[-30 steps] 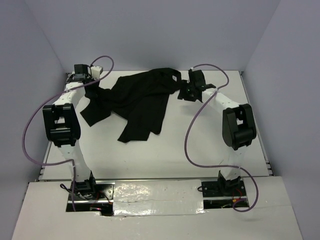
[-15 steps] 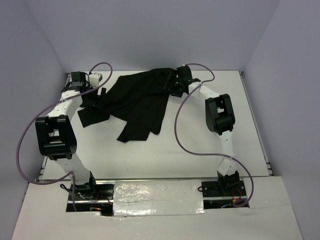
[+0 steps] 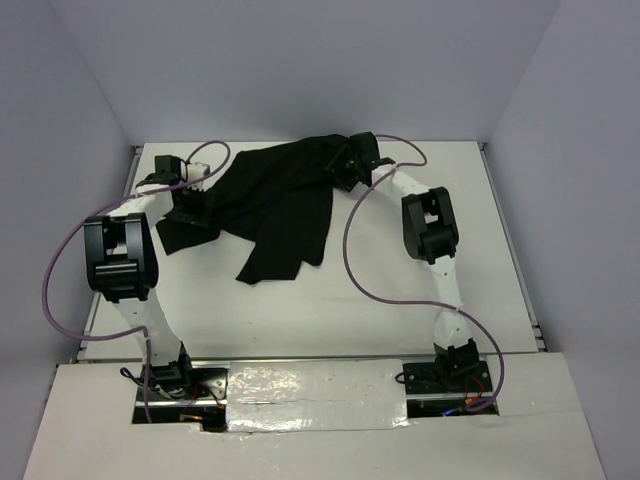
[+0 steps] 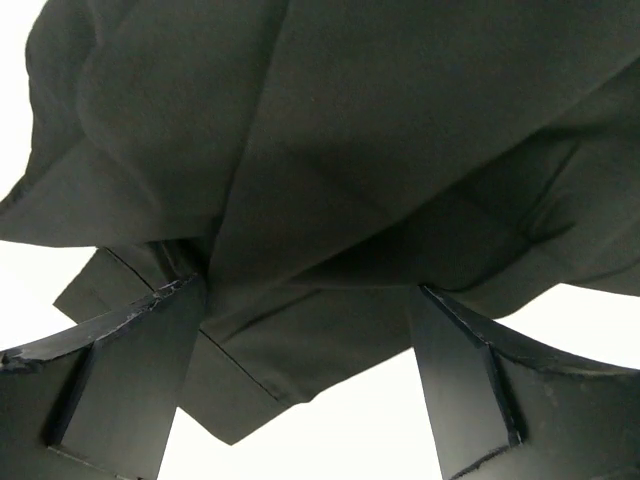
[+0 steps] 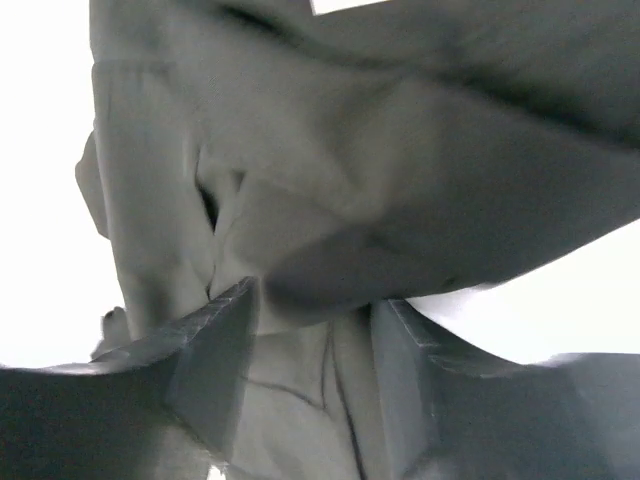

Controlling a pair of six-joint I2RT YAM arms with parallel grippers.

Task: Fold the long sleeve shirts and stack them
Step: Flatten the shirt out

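Observation:
Next, my left gripper will lower its fingers slightly onto the shirt's bunched fold (image 3: 203,212) (image 4: 312,292) and close there, since the fold lies just below it between its wide-open fingers.
The black long sleeve shirt (image 3: 275,205) lies crumpled across the far middle of the white table, with a sleeve trailing toward the near side. My left gripper (image 3: 188,202) is at the shirt's left edge. In the left wrist view its fingers (image 4: 130,385) stand wide open, and a hemmed fold of the shirt (image 4: 300,200) lies on the table between and beyond the tips. My right gripper (image 3: 349,164) is over the shirt's far right corner. Its fingers (image 5: 205,365) are apart, with bunched fabric (image 5: 310,250) filling the gap between them.
The white table (image 3: 400,290) has a raised rim at left and right, and grey walls enclose it. Purple cables (image 3: 360,260) loop beside both arms. Both arm bases stand at the near edge by a taped strip (image 3: 315,395).
My left gripper has opened and let go of the shirt's left edge, which has settled on the table. The right arm has swung left onto the shirt's far right corner.

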